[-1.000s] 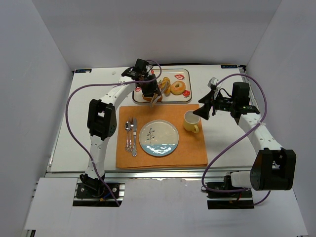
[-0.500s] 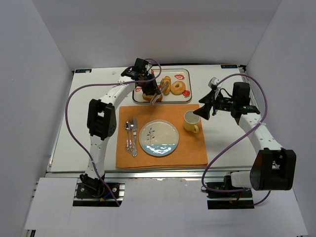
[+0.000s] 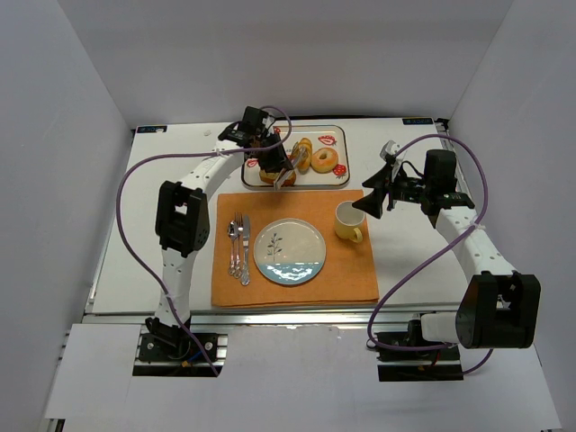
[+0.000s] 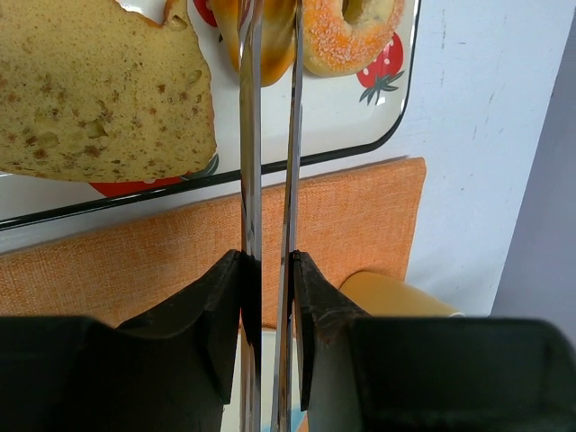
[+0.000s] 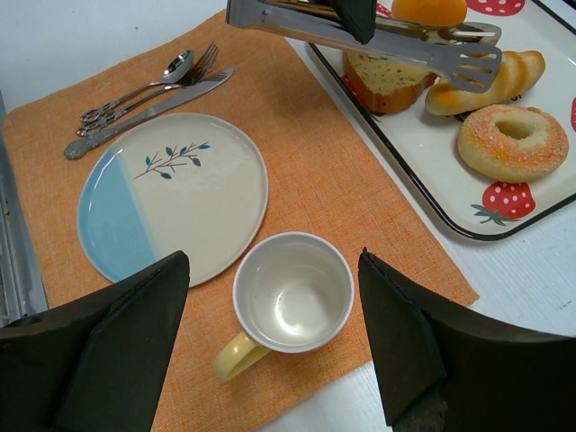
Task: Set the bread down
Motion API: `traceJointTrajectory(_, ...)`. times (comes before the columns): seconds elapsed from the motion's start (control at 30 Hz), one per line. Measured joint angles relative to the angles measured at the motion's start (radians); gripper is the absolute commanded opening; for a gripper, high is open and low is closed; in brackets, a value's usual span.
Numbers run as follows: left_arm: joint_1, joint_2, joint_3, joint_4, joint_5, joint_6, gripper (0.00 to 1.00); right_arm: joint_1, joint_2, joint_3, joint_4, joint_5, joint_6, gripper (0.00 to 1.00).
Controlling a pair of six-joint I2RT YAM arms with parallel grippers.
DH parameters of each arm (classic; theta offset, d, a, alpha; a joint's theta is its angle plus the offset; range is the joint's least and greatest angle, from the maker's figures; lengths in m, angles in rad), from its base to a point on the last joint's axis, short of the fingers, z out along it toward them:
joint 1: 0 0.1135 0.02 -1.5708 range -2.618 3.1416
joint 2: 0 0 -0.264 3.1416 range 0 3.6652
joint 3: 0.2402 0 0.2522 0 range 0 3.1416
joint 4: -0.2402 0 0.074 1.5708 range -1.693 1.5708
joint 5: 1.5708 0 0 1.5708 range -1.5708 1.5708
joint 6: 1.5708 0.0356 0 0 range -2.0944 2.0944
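Note:
My left gripper lifts the tonged bread next, moves it back and down, then releases it over the empty plate [image 3: 291, 246], which lies back and below.
The bread [image 5: 515, 74] is a small golden ridged roll lying on the strawberry-print tray [image 5: 423, 193] between a brown-crusted slice [image 5: 387, 81] and a sugared donut [image 5: 511, 139]. My left gripper [image 4: 269, 261] is shut on a pair of metal tongs [image 4: 250, 180]. The tong blades reach forward and straddle the bread [image 4: 273, 54], with their slotted tips [image 5: 468, 61] at its near end. From above, the left gripper [image 3: 274, 162] hovers over the tray's front left beside the bread [image 3: 302, 155]. My right gripper [image 5: 273, 261] stands open above the yellow mug [image 5: 292, 292], holding nothing.
An orange placemat [image 3: 297, 283] lies in front of the tray [image 3: 340, 175]. It carries a white-and-blue plate [image 3: 290, 252], cutlery [image 3: 238, 247] to its left and the mug [image 3: 347, 220] to its right. The right gripper [image 3: 371, 200] hangs just right of the mug.
The left gripper has squeezed the tongs narrower around the bread. Both arms otherwise hold their places.

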Motion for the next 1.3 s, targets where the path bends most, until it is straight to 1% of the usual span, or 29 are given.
traceJointTrajectory(0.23,0.010,-0.032,-0.020,0.024,0.017,-0.020,0.00,0.000,0.000,0.000,0.000,0.000,0.000,0.80)
traceJointTrajectory(0.47,0.018,-0.085,-0.035,0.039,0.027,-0.030,0.00,0.000,0.000,0.000,0.000,-0.002,0.000,0.80)
traceJointTrajectory(0.53,0.018,-0.115,-0.059,0.045,0.030,-0.029,0.00,0.000,0.000,0.000,0.000,-0.002,0.000,0.80)
traceJointTrajectory(0.63,0.021,-0.216,-0.182,0.063,0.037,-0.023,0.00,0.000,0.000,0.000,-0.001,-0.002,0.000,0.80)
traceJointTrajectory(0.77,0.022,-0.430,-0.431,0.079,0.051,-0.015,0.00,0.000,0.000,0.000,-0.002,-0.002,-0.001,0.80)
traceJointTrajectory(0.9,0.022,-0.645,-0.634,0.093,0.077,0.000,0.00,0.000,0.000,0.002,-0.008,-0.003,-0.004,0.80)
traceJointTrajectory(1.07,0.018,-0.866,-0.832,0.088,0.105,0.024,0.00,0.000,0.005,0.022,-0.026,-0.012,-0.012,0.80)
traceJointTrajectory(1.2,-0.005,-0.992,-0.978,0.071,0.113,0.034,0.00,0.000,0.014,0.039,-0.030,-0.017,-0.016,0.80)
traceJointTrajectory(1.3,-0.037,-1.044,-1.068,0.064,0.116,0.030,0.00,0.000,0.020,0.044,-0.032,-0.021,-0.019,0.80)
